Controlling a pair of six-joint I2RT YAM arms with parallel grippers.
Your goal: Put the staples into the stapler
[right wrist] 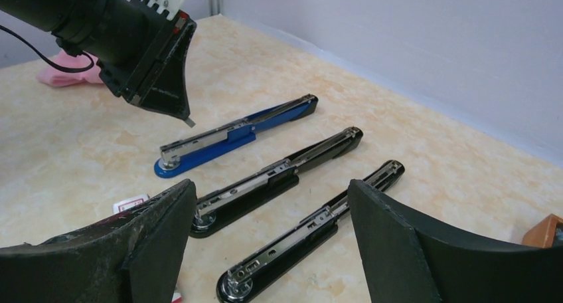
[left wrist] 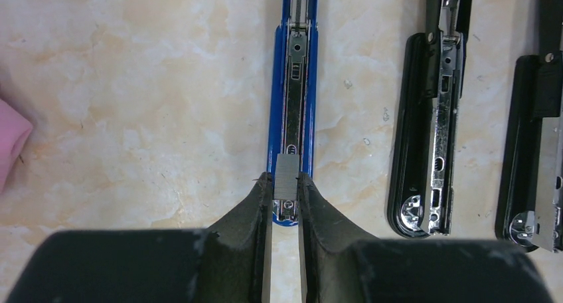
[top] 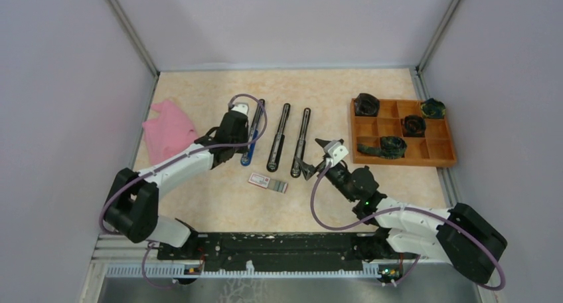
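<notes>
The staple strip hangs lined up lengthwise but above the near part of the blue stapler's channel [top: 249,154] [left wrist: 290,149], so the robot should next lower its left gripper to it and let go of the strip.
My left gripper [left wrist: 285,189] is shut on a short grey staple strip [left wrist: 287,173] and holds it just above the near end of the blue stapler [left wrist: 294,84], which lies opened flat. From the right wrist view the left gripper [right wrist: 156,64] hangs over that blue stapler [right wrist: 226,140], the strip's tip showing at its fingertips. The white and red staples box [top: 268,182] lies in front of the staplers. My right gripper [right wrist: 269,206] stands open, high over the near end of the right black stapler [right wrist: 292,250], with nothing between its fingers.
A second black stapler [top: 279,138] lies opened flat between the blue one and the right one [top: 300,142]. A wooden compartment tray [top: 398,162] with dark items sits at the right. A pink cloth [top: 169,130] lies at the left edge.
</notes>
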